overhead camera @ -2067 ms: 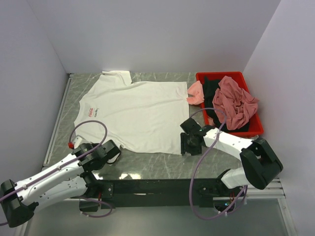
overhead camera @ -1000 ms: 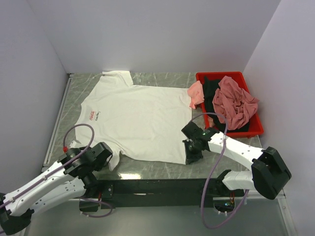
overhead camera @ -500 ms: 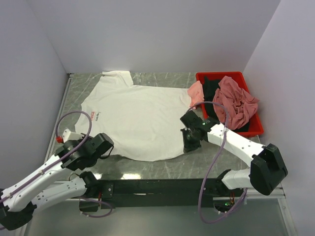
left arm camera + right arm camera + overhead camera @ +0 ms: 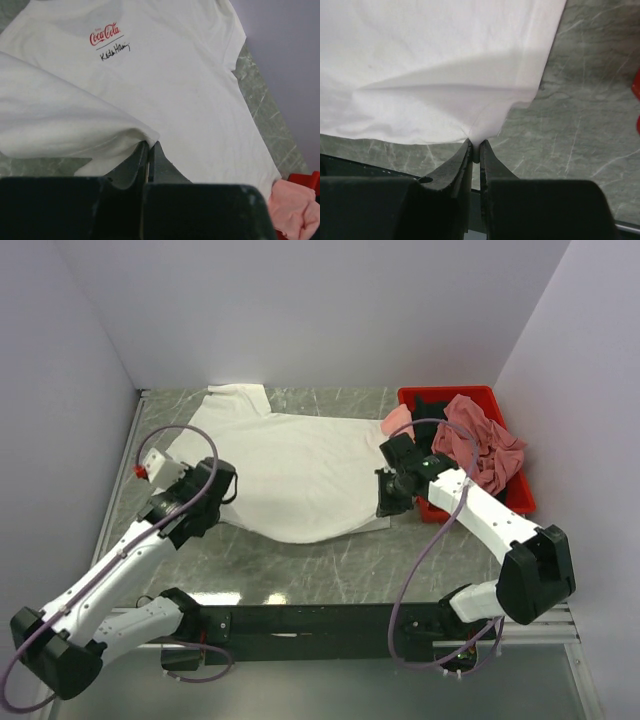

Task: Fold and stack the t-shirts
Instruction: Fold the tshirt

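The shirt's hem corner still hangs by the shirt's near side, so my right gripper will next move outward onto the shirt's flat side by the red bin [image 4: 536,37] and let go of that corner.
The large white t-shirt [image 4: 290,465] lies across the grey marble table, its near edge lifted and carried toward the back. Its red printed logo shows in the left wrist view [image 4: 105,37]. My left gripper [image 4: 222,490] is shut on the shirt's near left edge [image 4: 135,132]. My right gripper [image 4: 385,505] is shut on the near right hem [image 4: 485,127]. A dusty rose t-shirt [image 4: 480,445], a light pink one [image 4: 397,420] and a black one [image 4: 432,425] sit in the red bin.
The red plastic bin [image 4: 520,502] stands at the back right, close behind my right arm. White walls close the left, back and right sides. Bare marble [image 4: 300,570] lies near the table's front edge.
Both grippers have lifted the shirt's near edge and carried it away from the front edge toward the back, folding the lower part over the rest. The left arm rose and swung inward.
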